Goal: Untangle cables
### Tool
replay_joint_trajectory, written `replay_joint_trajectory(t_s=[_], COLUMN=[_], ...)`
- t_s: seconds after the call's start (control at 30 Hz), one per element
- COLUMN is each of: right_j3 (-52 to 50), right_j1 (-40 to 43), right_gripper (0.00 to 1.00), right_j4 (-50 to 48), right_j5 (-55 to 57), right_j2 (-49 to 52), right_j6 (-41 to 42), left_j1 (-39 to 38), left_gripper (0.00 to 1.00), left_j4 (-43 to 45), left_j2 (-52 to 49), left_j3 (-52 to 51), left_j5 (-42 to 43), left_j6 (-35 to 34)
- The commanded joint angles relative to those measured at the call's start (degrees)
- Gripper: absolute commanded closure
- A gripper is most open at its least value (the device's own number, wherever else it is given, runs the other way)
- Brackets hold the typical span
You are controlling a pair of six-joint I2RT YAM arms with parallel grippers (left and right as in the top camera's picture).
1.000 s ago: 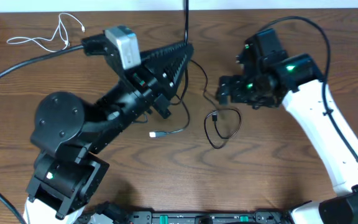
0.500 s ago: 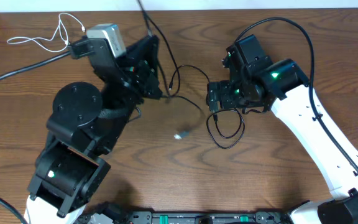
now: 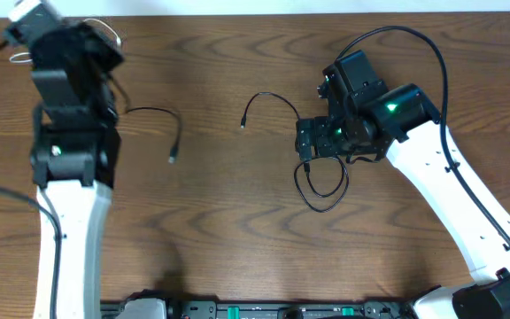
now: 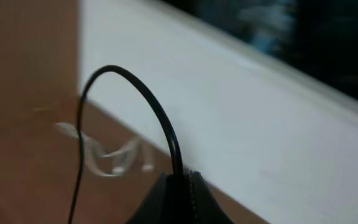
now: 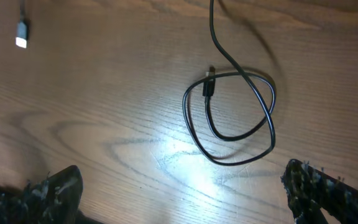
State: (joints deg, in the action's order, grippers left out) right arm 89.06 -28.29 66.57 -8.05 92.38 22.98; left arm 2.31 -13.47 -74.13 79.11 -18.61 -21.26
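The black cable should be released next, after I move my left gripper back and down, because bare wood clear of the white cable (image 4: pixel 107 157) is back from and below the gripper.
My left gripper (image 4: pixel 182 182) is shut on a thin black cable (image 4: pixel 146 96) that arcs up out of its fingertips. From above, the left arm (image 3: pixel 65 97) stands at the far left, and that cable (image 3: pixel 153 112) trails right to its plug on the table. The white cable (image 4: pixel 107 157) lies blurred ahead of it, largely hidden by the arm in the overhead view. A second black cable (image 3: pixel 321 188) lies looped mid-table, one end curving off left. My right gripper (image 3: pixel 313 142) hovers just above it, open and empty (image 5: pixel 191 186), with the loop (image 5: pixel 235 118) ahead of its fingers.
The table's far edge and a white wall (image 4: pixel 272 124) are close in front of the left gripper. A silver plug end (image 5: pixel 21 36) lies on the wood at the upper left of the right wrist view. A dark rail (image 3: pixel 264 310) runs along the table's near edge.
The left arm has swung from mid-table to the far left, dragging its black cable away from the looped one. The right gripper shifted slightly left early on, then held still.
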Motion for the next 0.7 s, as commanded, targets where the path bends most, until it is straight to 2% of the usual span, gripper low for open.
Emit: replay_joint_trajectory(t_s=[0.0,0.53,0.6,0.67], right_j3=[-0.4,-0.4,-0.7,-0.7], right_j1=[0.2,0.2,0.2,0.2], right_gripper=[0.01,0.01,0.01,0.01], right_j4=[0.0,-2.0,-2.9,-3.0], right_j5=[0.5,0.5,0.5,0.5], right_j2=[-0.1,-0.1,-0.1,-0.1], right_j6=[0.1,0.2,0.3,0.6], left_j1=[8.1,32.6,35.8,37.1], left_gripper=[0.92,0.92,0.78,0.78], left_j4=[0.5,-1.1,-1.9,-2.3], left_j2=[-5.7,-30.2,-33.5,-34.7], left_j3=[0.7,0.7,0.7,0.7], left_j5=[-1.4,-1.6,-1.6,-1.6], left_j6=[-0.5,0.7,0.7,0.7])
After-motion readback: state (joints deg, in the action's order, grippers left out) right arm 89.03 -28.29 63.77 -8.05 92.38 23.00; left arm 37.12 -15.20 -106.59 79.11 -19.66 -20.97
